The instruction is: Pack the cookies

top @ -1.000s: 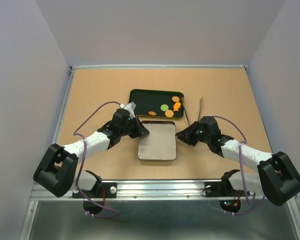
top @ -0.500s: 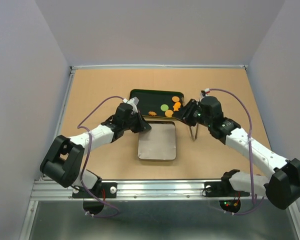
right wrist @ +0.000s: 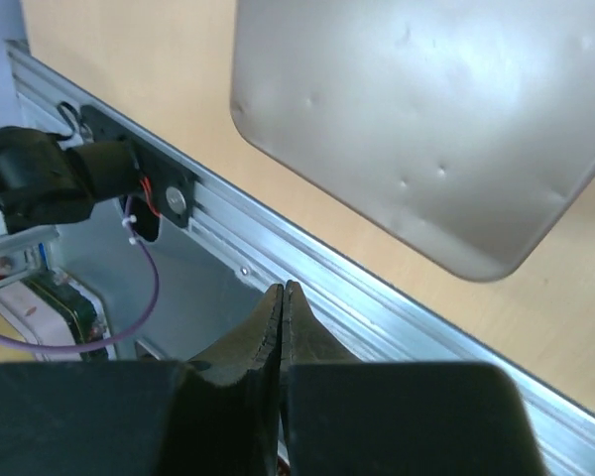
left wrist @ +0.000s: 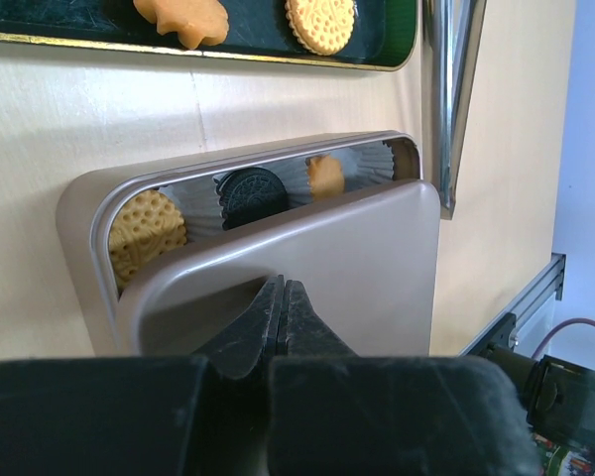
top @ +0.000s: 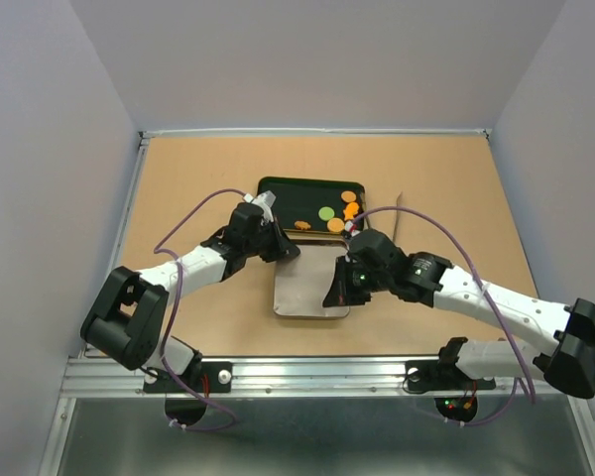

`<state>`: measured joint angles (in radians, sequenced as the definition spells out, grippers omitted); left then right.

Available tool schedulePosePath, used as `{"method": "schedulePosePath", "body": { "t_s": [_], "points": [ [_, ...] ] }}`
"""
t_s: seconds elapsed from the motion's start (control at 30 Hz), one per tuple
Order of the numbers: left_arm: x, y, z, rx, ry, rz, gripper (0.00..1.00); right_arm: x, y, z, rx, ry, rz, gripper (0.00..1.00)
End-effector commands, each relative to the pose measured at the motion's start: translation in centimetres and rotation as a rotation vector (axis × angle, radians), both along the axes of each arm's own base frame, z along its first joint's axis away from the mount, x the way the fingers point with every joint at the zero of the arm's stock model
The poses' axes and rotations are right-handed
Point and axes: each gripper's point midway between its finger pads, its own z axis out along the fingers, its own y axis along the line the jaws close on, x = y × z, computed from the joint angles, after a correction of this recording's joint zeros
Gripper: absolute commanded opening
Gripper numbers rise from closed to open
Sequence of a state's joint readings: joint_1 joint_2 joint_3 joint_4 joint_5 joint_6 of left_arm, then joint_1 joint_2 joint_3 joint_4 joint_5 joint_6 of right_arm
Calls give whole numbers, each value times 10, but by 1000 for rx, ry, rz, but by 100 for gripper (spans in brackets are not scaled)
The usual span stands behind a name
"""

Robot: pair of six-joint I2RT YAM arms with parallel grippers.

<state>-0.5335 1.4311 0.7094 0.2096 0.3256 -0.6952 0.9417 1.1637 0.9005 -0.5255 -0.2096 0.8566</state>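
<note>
The cookies in the base's far row (top: 317, 242) (left wrist: 250, 200) are still uncovered, so my right gripper will next push the lid outward over them with its closed fingers, before my left gripper lifts clear and opens empty.
A tan metal tin (top: 312, 281) lies in front of a dark green tray (top: 283, 193). Its lid (left wrist: 317, 268) sits shifted toward the near side, so the base's far row shows: an orange cookie (left wrist: 147, 230), a black cookie (left wrist: 252, 194) and another orange one (left wrist: 324, 175), each in a white paper cup. More cookies lie on the tray: orange (top: 348, 196), green (top: 325, 212), orange (top: 335, 225). My left gripper (top: 290, 256) is shut, its tip (left wrist: 283, 288) resting on the lid's far-left part. My right gripper (top: 334, 296) is shut and empty over the lid's right edge (right wrist: 426, 119).
Metal tongs (top: 398, 206) lie on the table right of the tray, also in the left wrist view (left wrist: 451, 89). The aluminium rail (right wrist: 307, 258) runs along the table's near edge. Grey walls close in the back and both sides.
My right arm swung from beside the tray's right end toward the near side and left to the lid's right edge. My left gripper stayed on the lid's far-left corner.
</note>
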Motion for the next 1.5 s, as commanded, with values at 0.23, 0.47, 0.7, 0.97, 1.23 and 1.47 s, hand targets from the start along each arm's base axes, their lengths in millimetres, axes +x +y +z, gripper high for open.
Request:
{"method": "schedulePosePath", "body": {
  "t_s": [0.23,0.47,0.7,0.97,1.23,1.47],
  "points": [
    [12,7,7,28,-15,15,1,-31,1,-80,-174,179,27,1],
    [17,7,12,26,-21,17,1,-40,21,-102,-247,166,83,0],
    [19,7,8,31,-9,13,1,-20,31,-87,-254,46,42,0],
    [22,5,11,24,-14,10,1,22,27,-72,-308,-127,-89,1],
    [26,2,19,13,-25,11,1,47,39,-73,-362,-202,-114,0],
    [25,4,17,19,-24,11,1,49,45,-58,-325,-215,-119,0]
  ]
}}
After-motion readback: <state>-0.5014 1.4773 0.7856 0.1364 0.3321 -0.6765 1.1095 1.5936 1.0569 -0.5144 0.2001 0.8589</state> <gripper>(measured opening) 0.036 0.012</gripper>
